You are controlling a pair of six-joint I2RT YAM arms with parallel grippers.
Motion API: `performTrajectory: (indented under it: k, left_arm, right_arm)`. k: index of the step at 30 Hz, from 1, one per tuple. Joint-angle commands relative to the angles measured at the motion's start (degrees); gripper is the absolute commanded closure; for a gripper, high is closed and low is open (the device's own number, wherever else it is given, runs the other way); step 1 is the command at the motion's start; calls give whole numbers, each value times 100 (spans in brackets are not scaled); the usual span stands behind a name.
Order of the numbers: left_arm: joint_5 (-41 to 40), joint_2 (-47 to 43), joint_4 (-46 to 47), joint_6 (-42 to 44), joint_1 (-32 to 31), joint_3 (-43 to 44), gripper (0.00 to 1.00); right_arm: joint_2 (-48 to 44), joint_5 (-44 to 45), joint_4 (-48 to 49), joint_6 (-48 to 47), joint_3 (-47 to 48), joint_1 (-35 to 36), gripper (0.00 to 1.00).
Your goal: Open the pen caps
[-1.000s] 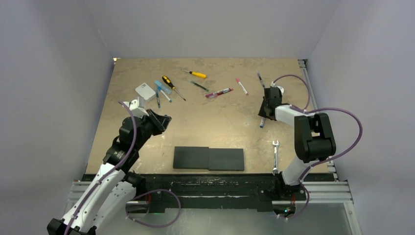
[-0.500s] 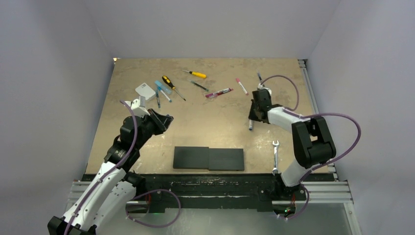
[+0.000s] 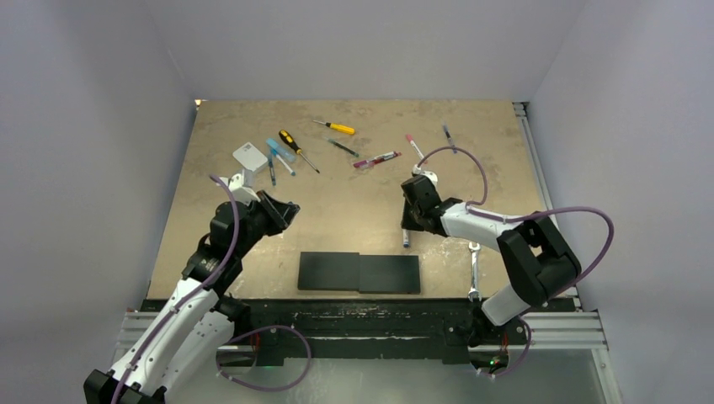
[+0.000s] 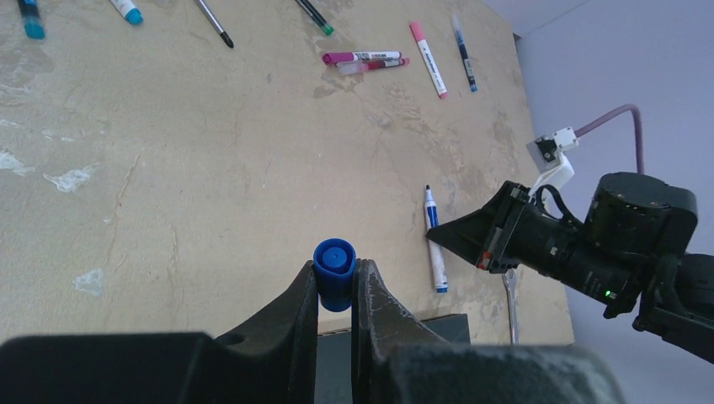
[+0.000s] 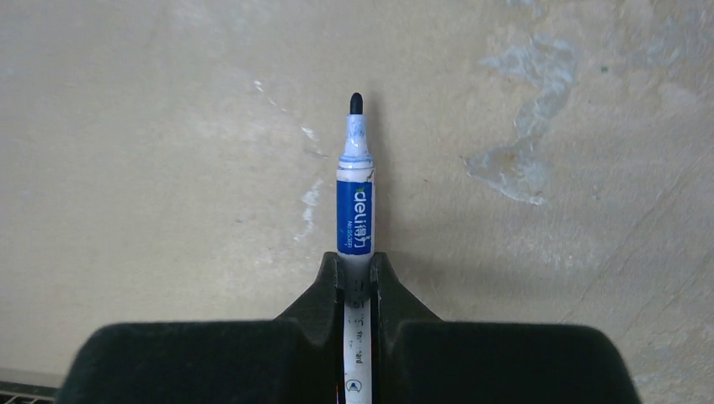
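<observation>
My left gripper moves down to the left in the top view next, onto the tabletop near the white box, and releases the blue cap (image 4: 334, 257), since the pen is uncapped.
My left gripper (image 4: 335, 278) is shut on a short blue pen cap (image 4: 334, 257), held above the table at the left (image 3: 289, 209). My right gripper (image 5: 355, 268) is shut on the white barrel of an uncapped marker pen (image 5: 354, 210) with a blue label and a bare dark tip. In the top view that pen (image 3: 406, 238) hangs below the right gripper (image 3: 407, 224) near the table's middle. At the back lie capped pens: magenta and pink ones (image 3: 376, 159), a pink-capped one (image 3: 415, 147), a dark one (image 3: 448, 135) and blue-capped ones (image 3: 276, 162).
A yellow screwdriver (image 3: 335, 127) and a black-and-yellow one (image 3: 296, 147) lie at the back, with a white box (image 3: 249, 156) to their left. A black slab (image 3: 359, 273) sits near the front edge. A wrench (image 3: 474, 268) lies under the right arm.
My right gripper has carried the uncapped pen leftward and nearer, toward the table's middle. The left gripper has stayed almost still with the blue cap.
</observation>
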Motion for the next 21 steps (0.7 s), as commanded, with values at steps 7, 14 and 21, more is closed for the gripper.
performTrajectory:
  k: [7, 14, 21]
  left_arm:
    - [-87, 48, 73, -22, 3, 39, 100]
    - [-359, 265, -105, 105, 2, 257, 100]
    - [-746, 591, -471, 226, 2, 673, 100]
  right_arm:
    - [-163, 70, 234, 415, -406, 156, 83]
    - [-378, 59, 253, 420, -433, 183, 49]
    - [-741, -10, 262, 424, -398, 187, 36]
